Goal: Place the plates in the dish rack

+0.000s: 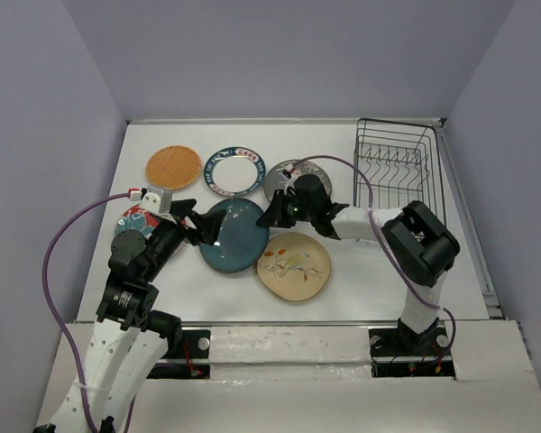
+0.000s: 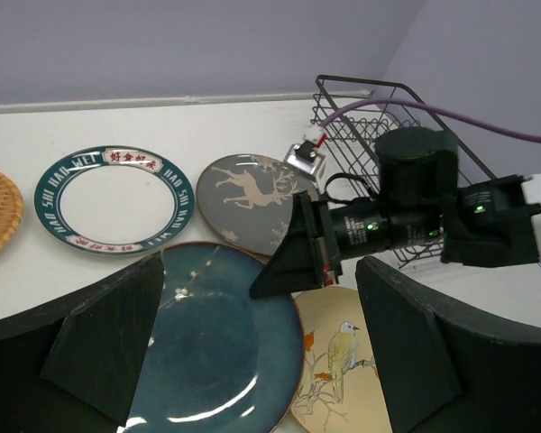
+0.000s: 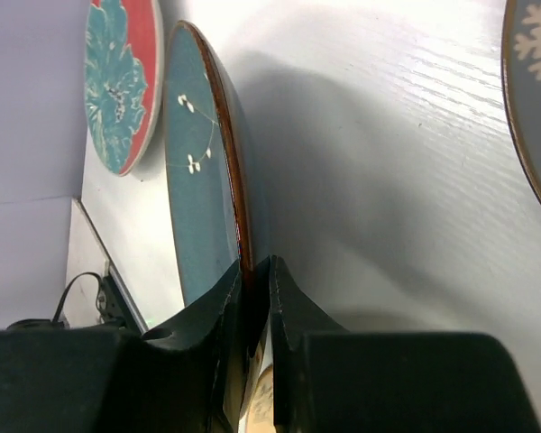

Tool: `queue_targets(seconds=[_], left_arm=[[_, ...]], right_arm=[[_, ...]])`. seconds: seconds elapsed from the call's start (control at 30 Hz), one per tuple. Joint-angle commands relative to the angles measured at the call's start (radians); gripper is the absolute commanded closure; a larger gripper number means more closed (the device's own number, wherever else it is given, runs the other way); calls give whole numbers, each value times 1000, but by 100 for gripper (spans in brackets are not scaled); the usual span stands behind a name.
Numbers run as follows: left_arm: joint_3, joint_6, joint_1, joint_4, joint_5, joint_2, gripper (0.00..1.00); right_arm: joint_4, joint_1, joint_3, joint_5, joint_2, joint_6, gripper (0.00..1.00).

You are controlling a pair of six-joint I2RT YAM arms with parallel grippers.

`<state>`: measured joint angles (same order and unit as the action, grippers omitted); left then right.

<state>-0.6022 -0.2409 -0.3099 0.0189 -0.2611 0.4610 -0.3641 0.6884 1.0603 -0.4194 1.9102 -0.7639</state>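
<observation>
The empty side of the rack is outward of my right gripper, to its right in the top view. Next, I will lift the plate there, turn it and lower it to release it.
The glossy dark teal plate [image 1: 234, 236] lies mid-table, its right edge over the cream floral plate [image 1: 294, 267]. My right gripper [image 1: 275, 216] is shut on the teal plate's right rim [image 3: 243, 244], which looks tilted up a little. My left gripper [image 1: 201, 225] is open and empty, high over the teal plate's left side [image 2: 207, 352]. The orange plate [image 1: 173, 165], the white blue-rimmed plate [image 1: 235, 171] and the grey-brown plate [image 1: 281, 180] lie in a row behind. The red-and-teal plate [image 1: 133, 219] is partly hidden by my left arm. The black wire dish rack [image 1: 398, 167] stands at the back right, with no plates in it.
The right arm's purple cable [image 1: 361, 185] arcs in front of the rack. The table's raised rim [image 1: 473, 234] runs along the right side, and the enclosure walls close in at the back and left.
</observation>
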Motion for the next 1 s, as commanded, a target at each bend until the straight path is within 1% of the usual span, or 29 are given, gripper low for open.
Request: queue_targets(seconds=[0.0, 0.07, 0.1, 0.2, 0.23, 0.27, 0.3, 0.33, 0.37, 0.43, 0.47, 0.5, 0.53, 0.57, 0.63, 0.7, 0.73, 0.8, 0.83, 0.97], left_arm=[[2, 9, 8, 47, -3, -16, 1], [1, 8, 9, 47, -1, -19, 1], [1, 8, 9, 47, 0, -21, 1], [1, 3, 9, 46, -1, -30, 1], [2, 3, 8, 46, -3, -33, 1], [2, 3, 9, 46, -4, -35, 1], [1, 2, 8, 46, -6, -38, 1], [1, 0, 6, 46, -7, -44, 1], [1, 0, 5, 46, -7, -47, 1], [1, 0, -6, 44, -4, -57, 1], [-1, 2, -12, 44, 2, -61, 1], [1, 3, -18, 41, 3, -70, 1], [-1, 3, -30, 41, 9, -73, 1], [-1, 3, -38, 41, 14, -76, 1], [-1, 5, -57, 38, 22, -85, 1], [-1, 6, -67, 38, 26, -91, 1], [-1, 6, -70, 38, 29, -91, 1], [1, 6, -77, 36, 33, -91, 1], [-1, 6, -81, 36, 36, -93, 1], [1, 3, -92, 35, 34, -91, 1]], right_arm=[[-90, -27, 24, -16, -238, -3, 93], [-50, -94, 44, -16, -330, -12, 93], [-39, -162, 49, -21, -361, -20, 93], [23, -275, 73, -22, -463, -35, 93], [52, -317, 84, -7, -488, -28, 93], [130, -395, 96, 13, -511, 6, 93], [177, -432, 125, 43, -534, 24, 93], [259, -472, 142, 101, -577, 67, 93], [301, -533, 161, 141, -595, 98, 93], [381, -588, 228, 250, -628, 152, 93], [452, -611, 254, 346, -643, 211, 93], [482, -647, 282, 407, -645, 241, 93], [523, -659, 337, 541, -636, 273, 93], [537, -674, 360, 591, -626, 323, 93], [565, -731, 430, 681, -605, 362, 93], [570, -754, 472, 734, -567, 423, 93], [571, -766, 492, 796, -556, 448, 93], [565, -767, 547, 852, -528, 518, 93], [556, -767, 564, 904, -517, 547, 93], [482, -767, 624, 955, -468, 749, 93]])
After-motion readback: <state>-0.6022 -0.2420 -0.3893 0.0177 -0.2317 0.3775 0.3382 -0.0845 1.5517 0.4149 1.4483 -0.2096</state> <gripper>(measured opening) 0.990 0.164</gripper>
